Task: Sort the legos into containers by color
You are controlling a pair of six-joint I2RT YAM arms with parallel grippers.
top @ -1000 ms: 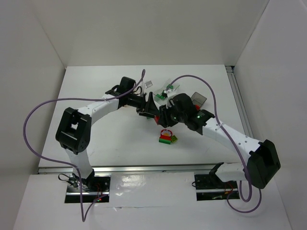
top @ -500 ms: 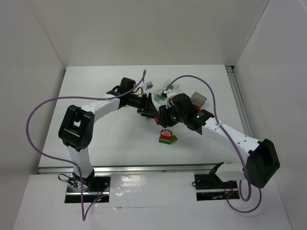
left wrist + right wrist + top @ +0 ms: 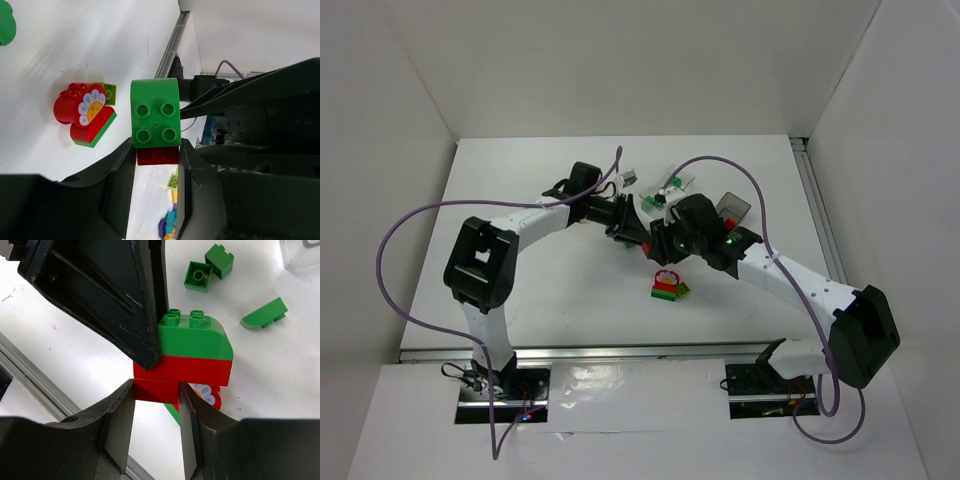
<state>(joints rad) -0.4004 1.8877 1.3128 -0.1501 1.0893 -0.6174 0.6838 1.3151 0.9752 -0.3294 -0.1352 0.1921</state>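
The smoky grey container [image 3: 733, 207] already shows red, so my right gripper will next pull off the stack, outward and down over it, to release its brick.
A stack of legos hangs above the table's middle: a dark green curved brick [image 3: 195, 337] on a red brick [image 3: 182, 370], with a smaller red brick [image 3: 156, 391] under it. My right gripper [image 3: 156, 405] is shut on that lowest red brick. My left gripper [image 3: 157, 165] comes from the other side, its fingers pressed on the stack's flanks where the green brick [image 3: 155, 112] meets the red one [image 3: 157, 156]. In the top view the two grippers [image 3: 638, 237] [image 3: 656, 246] meet nose to nose. Three containers stand behind: a clear tub [image 3: 629, 177], one with green bricks [image 3: 672, 184] and a smoky grey one [image 3: 732, 206].
On the table in front of the grippers sits a red flower brick on a green plate [image 3: 667, 283] [image 3: 82, 112], with a lime brick [image 3: 684, 290] [image 3: 109, 92] beside it. Loose green bricks [image 3: 198, 276] [image 3: 220, 260] and a green curved piece [image 3: 265, 313] lie near a tub's corner [image 3: 300, 252].
The left gripper's jaws have closed in onto the brick stack that the right gripper holds. Both arms have stayed almost in place.
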